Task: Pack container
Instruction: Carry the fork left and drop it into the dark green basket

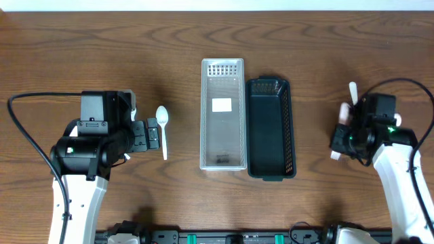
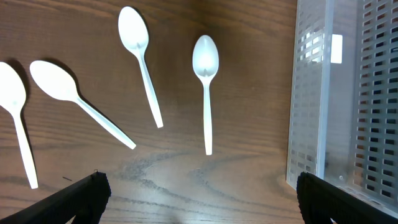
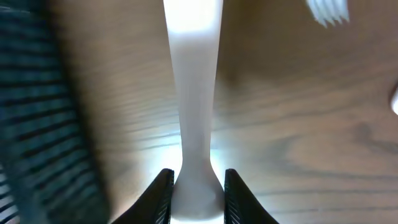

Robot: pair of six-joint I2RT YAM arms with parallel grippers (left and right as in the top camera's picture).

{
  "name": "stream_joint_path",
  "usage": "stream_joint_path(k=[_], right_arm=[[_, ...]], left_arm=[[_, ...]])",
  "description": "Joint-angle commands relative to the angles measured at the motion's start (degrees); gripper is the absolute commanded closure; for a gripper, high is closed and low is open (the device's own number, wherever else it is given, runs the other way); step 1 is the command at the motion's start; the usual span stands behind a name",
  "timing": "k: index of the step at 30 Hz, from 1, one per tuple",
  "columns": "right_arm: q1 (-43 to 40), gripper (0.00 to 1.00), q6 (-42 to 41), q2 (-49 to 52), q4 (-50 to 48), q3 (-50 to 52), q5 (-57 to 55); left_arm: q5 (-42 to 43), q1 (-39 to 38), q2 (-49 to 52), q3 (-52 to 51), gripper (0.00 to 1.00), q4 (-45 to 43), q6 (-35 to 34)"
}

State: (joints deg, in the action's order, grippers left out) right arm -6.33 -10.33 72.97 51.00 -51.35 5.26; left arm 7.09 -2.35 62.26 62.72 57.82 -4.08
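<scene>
The robot's right gripper will next bring the white plastic utensil to the left in the overhead view and down between the black container's sides (image 1: 270, 129), because the bottom of the black container is bare.
A clear slotted container (image 1: 222, 112) lies at the table's middle with a black slotted container (image 1: 270, 127) against its right side. Several white plastic spoons (image 2: 206, 81) lie on the wood left of the clear container (image 2: 323, 93). In the overhead view only one spoon (image 1: 162, 125) shows, the others hidden under the arm. My left gripper (image 1: 152, 135) hovers by it, open and empty (image 2: 199, 202). My right gripper (image 1: 342, 139) is shut on a white plastic utensil (image 3: 194, 93), its handle pointing away between the fingers (image 3: 198, 193). Which kind of utensil it is cannot be told.
White fork tines (image 3: 328, 11) lie on the wood beyond the right gripper. The black container's wall (image 3: 43, 124) stands blurred to the left of the held utensil. Cables run from both arms over the table's outer sides.
</scene>
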Motion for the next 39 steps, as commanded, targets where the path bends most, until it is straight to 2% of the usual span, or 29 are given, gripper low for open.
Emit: stream_joint_path(k=[1,5,9,14,21,29,30,32,34,37,39], right_arm=[[6.7,0.99,-2.9,-1.6,3.1,-6.7,2.7],[16.4,0.99,-7.6,-1.2,4.9,-12.7,2.7],[23.5,0.98,-12.0,0.3,3.9,-13.8,0.0],[29.2,0.99,-12.4,6.8,4.1,-13.8,-3.5],[30.9,0.99,-12.8,17.0,2.0,-13.8,-4.7],[30.9,0.98,-12.5,23.9,-1.5,-13.8,-5.2],[30.9,0.95,-12.2,24.4,-1.7,-13.8,-5.2],[30.9,0.81,-11.7,24.9,-1.9,-13.8,-5.2],[30.9,0.79,-11.7,25.0,-2.2,-13.8,-5.2],[30.9,0.64,-11.7,24.9,-3.1,-13.8,-5.1],[30.9,0.60,-11.6,24.8,-3.4,-14.3,-5.0]], left_arm=[[-0.7,-0.1,-0.1,1.0,0.02,0.0,-0.1],[-0.7,-0.1,-0.1,1.0,0.02,0.0,-0.1],[-0.7,-0.1,-0.1,1.0,0.02,0.0,-0.1],[-0.7,-0.1,-0.1,1.0,0.02,0.0,-0.1],[-0.7,-0.1,-0.1,1.0,0.02,0.0,-0.1],[-0.7,-0.1,-0.1,1.0,0.02,0.0,-0.1],[-0.7,-0.1,-0.1,1.0,0.02,0.0,-0.1],[-0.7,-0.1,-0.1,1.0,0.02,0.0,-0.1],[-0.7,-0.1,-0.1,1.0,0.02,0.0,-0.1],[-0.7,-0.1,-0.1,1.0,0.02,0.0,-0.1],[-0.7,-0.1,-0.1,1.0,0.02,0.0,-0.1]])
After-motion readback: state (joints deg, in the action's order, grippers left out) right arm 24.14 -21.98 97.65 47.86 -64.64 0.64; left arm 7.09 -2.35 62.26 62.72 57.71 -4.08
